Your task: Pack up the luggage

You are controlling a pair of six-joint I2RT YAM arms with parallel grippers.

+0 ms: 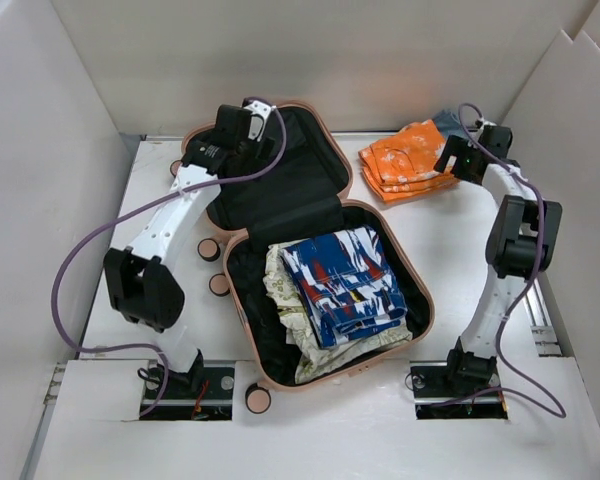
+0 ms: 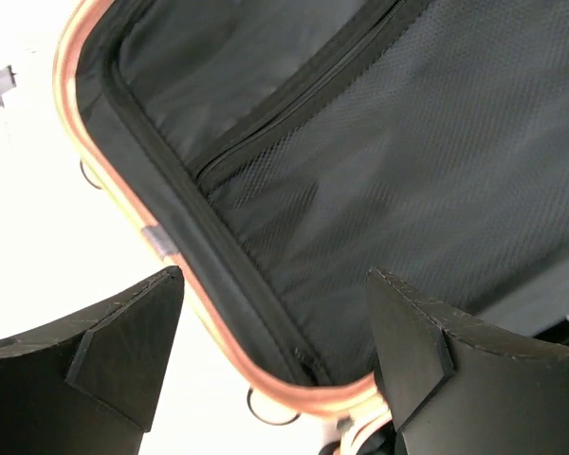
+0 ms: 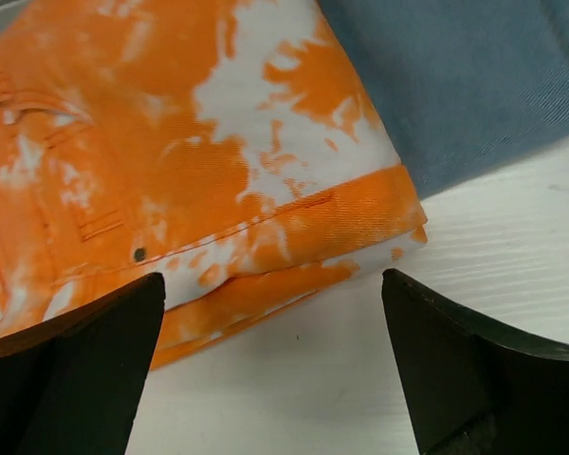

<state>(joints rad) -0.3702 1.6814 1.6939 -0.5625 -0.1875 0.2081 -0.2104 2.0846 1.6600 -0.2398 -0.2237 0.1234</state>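
Note:
The orange garment's near corner (image 1: 449, 182) (image 3: 396, 216) is below my right gripper, and the garment's folded edge faces the open fingers. My right gripper will go down onto that corner next and close.
The pale pink luggage (image 1: 423, 305) lies open in the middle of the table, its lid (image 1: 290, 175) tilted back with black lining. Folded clothes fill the lower half: a blue, white and red patterned garment (image 1: 342, 283) on a cream floral one (image 1: 280, 290). My left gripper (image 1: 255, 122) is open over the lid's far left corner; its view shows the pink rim (image 2: 209, 327) and zipped lining (image 2: 360, 161) between the fingers. My right gripper (image 1: 450, 160) is open just beside the folded orange and white garment (image 1: 405, 160) (image 3: 199, 171), which lies on a blue-grey garment (image 3: 465, 76).
White walls enclose the table on the left, back and right. Pink wheels (image 1: 219, 285) stick out on the luggage's left side, and one (image 1: 258, 400) lies near the front edge. Purple cables loop off both arms.

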